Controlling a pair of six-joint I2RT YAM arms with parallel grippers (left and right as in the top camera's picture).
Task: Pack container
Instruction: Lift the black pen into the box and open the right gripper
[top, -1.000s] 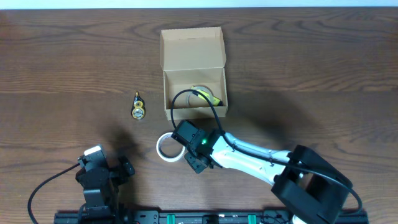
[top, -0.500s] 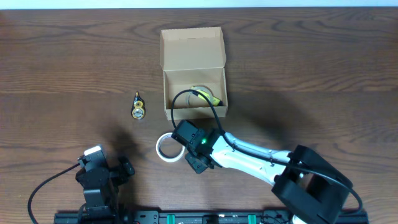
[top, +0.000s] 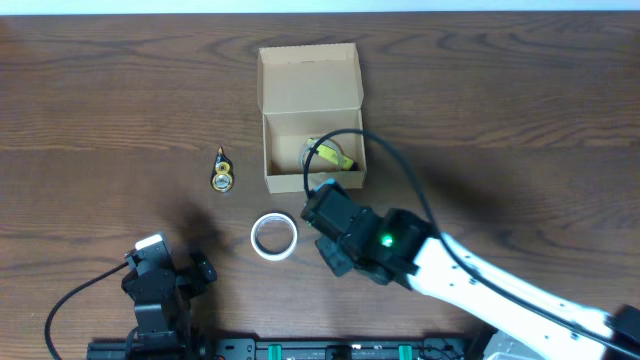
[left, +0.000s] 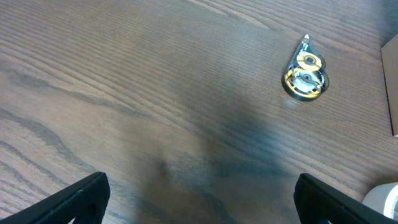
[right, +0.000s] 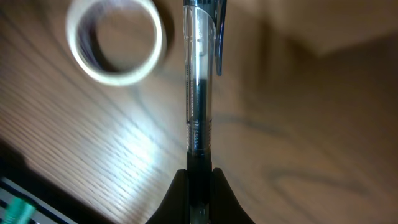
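Note:
The bottom of the box is bare beside the tape roll (top: 285, 149), so there is room for the pen. My right gripper will next move outward over the near side of the box and go down inside there.
The container (top: 312, 178) is an open tan cardboard box with its flap lid (top: 308, 78) folded back. A yellow item and a tape roll (top: 327, 152) lie inside it. My right gripper (top: 330, 205) hovers just in front of the box's near wall. In the right wrist view it (right: 199, 180) is shut on a clear pen with dark ink (right: 199, 93). My left gripper (top: 165, 272) rests at the front left of the table, and the left wrist view shows it (left: 199, 199) open and empty.
A white tape roll (top: 273, 237) lies on the table left of my right gripper, and it also shows in the right wrist view (right: 116, 43). A yellow and black teardrop tape dispenser (top: 222, 172) lies left of the box, and it also shows in the left wrist view (left: 305, 70).
My right arm has lifted and swung right, away from the white tape roll and toward the box's front wall. The left arm has not moved.

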